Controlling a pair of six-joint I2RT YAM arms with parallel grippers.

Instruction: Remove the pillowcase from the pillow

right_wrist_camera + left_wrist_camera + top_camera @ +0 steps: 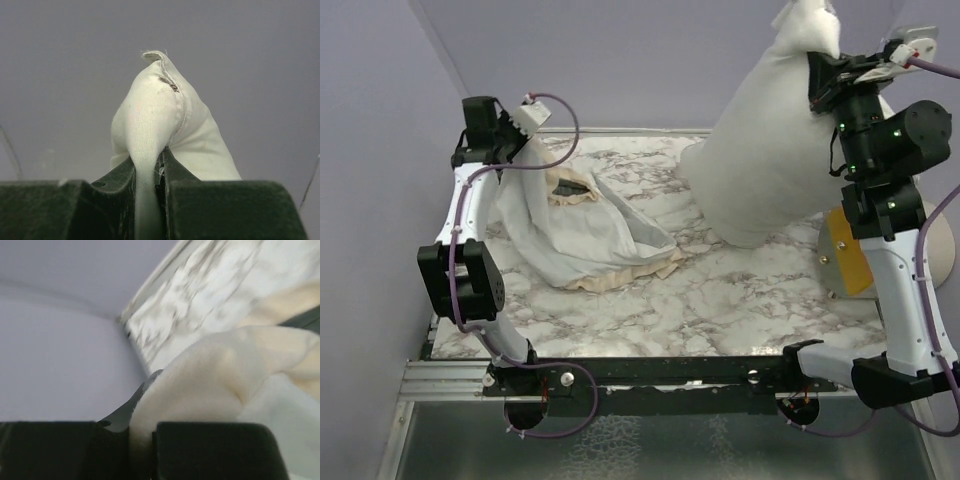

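Observation:
The pillow [770, 150] and the pillowcase are apart, so the left gripper will next lift toward the right in the top view, over the bare marble, and let go of the fold of the pillowcase.
The plump white pillow [770, 150] hangs at the back right, lifted by a top corner, its lower end resting on the marble table [720, 300]. My right gripper [820, 75] is shut on that corner [160, 105], with white cloth squeezed between the jaws. The limp pillowcase [585, 235] lies at the left, inner white face up, with cream trim and a little dark grey showing. One end of it is pulled up by my left gripper [525, 135], which is shut on a cream fold [200, 385]. Pillow and pillowcase are apart.
A round white base with an orange-yellow plate [847, 255] stands at the right, behind my right arm. Lilac walls close in the back and left. A metal rail [650, 370] runs along the near table edge.

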